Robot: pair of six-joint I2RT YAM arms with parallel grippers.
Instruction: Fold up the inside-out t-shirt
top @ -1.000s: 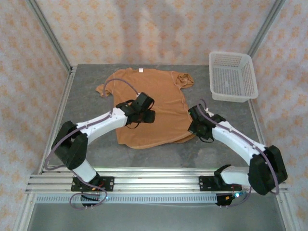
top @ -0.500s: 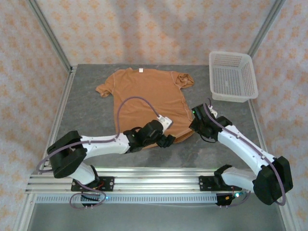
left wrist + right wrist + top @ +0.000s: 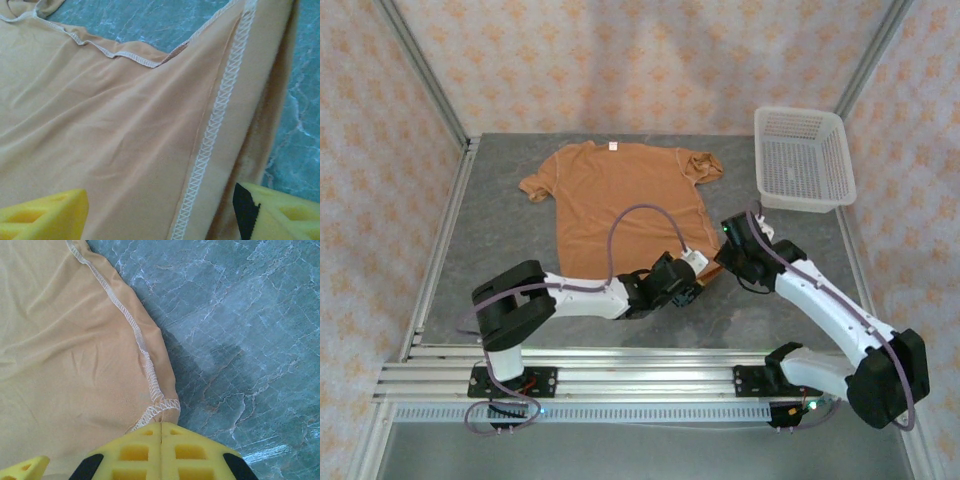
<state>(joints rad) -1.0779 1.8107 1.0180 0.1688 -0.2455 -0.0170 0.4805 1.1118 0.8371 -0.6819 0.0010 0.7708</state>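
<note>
The right gripper draws its stitched corner outward over the bare table by the basket's near edge (image 3: 794, 227) (image 3: 215, 375) next and releases it over that clear space.
The inside-out t-shirt (image 3: 620, 200), orange-tan, lies spread on the grey table (image 3: 500, 230) with its collar and small white label (image 3: 614, 147) at the far side and its near right corner held up. My left gripper (image 3: 688, 290) reaches across to the shirt's near hem by its right corner. In the left wrist view the left gripper (image 3: 160, 220) is open, its yellow fingers (image 3: 45, 217) straddling the white-stitched hem (image 3: 215, 125), nothing pinched. My right gripper (image 3: 728, 250) sits at the shirt's near right corner. In the right wrist view the right gripper (image 3: 161, 440) is shut on that stitched corner (image 3: 160, 407).
A white mesh basket (image 3: 802, 155) stands at the back right of the table. Bare marbled table (image 3: 240, 340) lies right of the shirt's edge. Metal frame posts and patterned walls close in the sides and back.
My left arm swung from the shirt's middle down and right to the near hem by the right corner, and its jaws opened wider. The right gripper stayed shut at the corner.
</note>
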